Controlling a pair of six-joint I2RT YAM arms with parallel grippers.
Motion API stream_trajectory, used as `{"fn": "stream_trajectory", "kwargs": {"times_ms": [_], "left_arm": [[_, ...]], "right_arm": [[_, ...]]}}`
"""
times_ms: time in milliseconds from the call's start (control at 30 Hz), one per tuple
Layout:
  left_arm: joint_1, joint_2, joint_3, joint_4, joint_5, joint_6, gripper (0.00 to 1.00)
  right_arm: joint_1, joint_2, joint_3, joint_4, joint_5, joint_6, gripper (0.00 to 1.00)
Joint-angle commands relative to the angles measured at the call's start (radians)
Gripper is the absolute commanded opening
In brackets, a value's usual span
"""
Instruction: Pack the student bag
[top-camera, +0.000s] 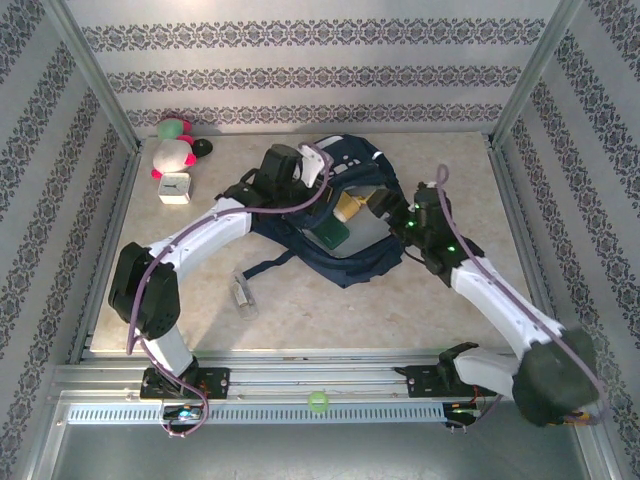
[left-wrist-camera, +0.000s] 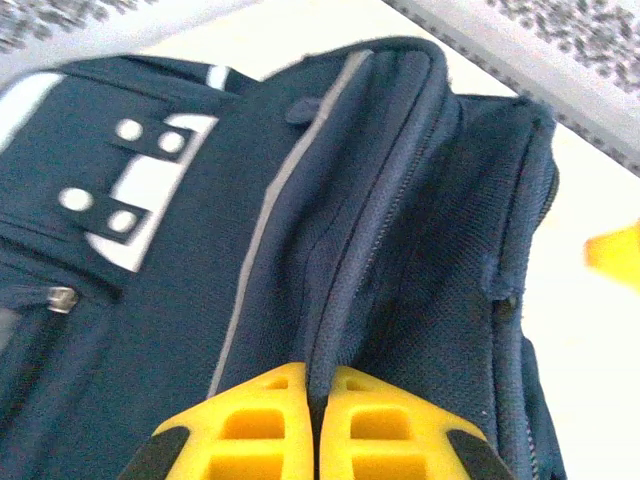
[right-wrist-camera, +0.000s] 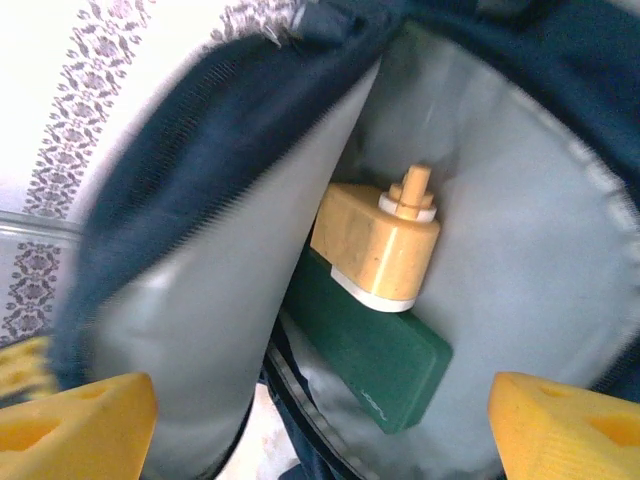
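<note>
Next, my left gripper brings its fold of fabric back toward my base over the bag's opening (top-camera: 347, 225) and releases it, as the bag's grey-lined inside lies uncovered.
The student bag (top-camera: 350, 262), a navy-blue backpack, lies in the middle of the table with its mouth held open. My left gripper (top-camera: 303, 172) is at the bag's far-left rim. In the left wrist view the left gripper (left-wrist-camera: 318, 375) is shut on a fold of the bag's navy fabric (left-wrist-camera: 400, 250) beside the zip. My right gripper (top-camera: 398, 214) hovers at the bag's right side. Its wrist view looks into the grey-lined inside, where the right gripper (right-wrist-camera: 320, 420) stands open with nothing between its fingers. A flat green case (right-wrist-camera: 375, 365) lies inside with a tan bottle-shaped object (right-wrist-camera: 378, 245) on it.
A pink, white and green plush toy (top-camera: 175, 145) and a white cube (top-camera: 175, 188) sit at the back left. A small clear bottle (top-camera: 243, 295) lies on the table left of the bag. A green ring (top-camera: 318, 401) rests on the front rail.
</note>
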Motion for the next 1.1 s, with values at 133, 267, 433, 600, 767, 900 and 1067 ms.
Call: {"fn": "stream_trajectory", "kwargs": {"times_ms": [133, 267, 433, 600, 767, 900, 1067], "left_arm": [[-0.159, 0.074, -0.137, 0.059, 0.035, 0.231, 0.00], [-0.218, 0.188, -0.141, -0.008, -0.070, 0.304, 0.00], [-0.227, 0.236, -0.148, -0.023, -0.127, 0.312, 0.00], [-0.224, 0.155, -0.135, 0.003, -0.131, 0.276, 0.22], [-0.168, 0.014, -0.079, -0.029, -0.026, 0.214, 0.56], [-0.044, -0.087, -0.061, -0.074, 0.034, 0.126, 0.67], [0.168, -0.166, -0.129, -0.078, 0.075, -0.161, 0.68]], "right_arm": [[-0.029, -0.167, 0.016, -0.295, 0.123, -0.114, 0.85], [-0.033, -0.155, -0.003, -0.289, 0.120, -0.119, 0.85], [-0.033, -0.128, -0.016, -0.265, 0.109, -0.118, 0.85], [-0.026, -0.097, -0.010, -0.223, 0.108, -0.155, 0.86], [-0.017, -0.068, 0.053, -0.185, 0.089, -0.262, 0.86], [-0.003, 0.017, 0.181, -0.247, 0.021, -0.465, 0.87], [0.048, 0.110, 0.280, -0.263, -0.095, -0.787, 0.79]]}}
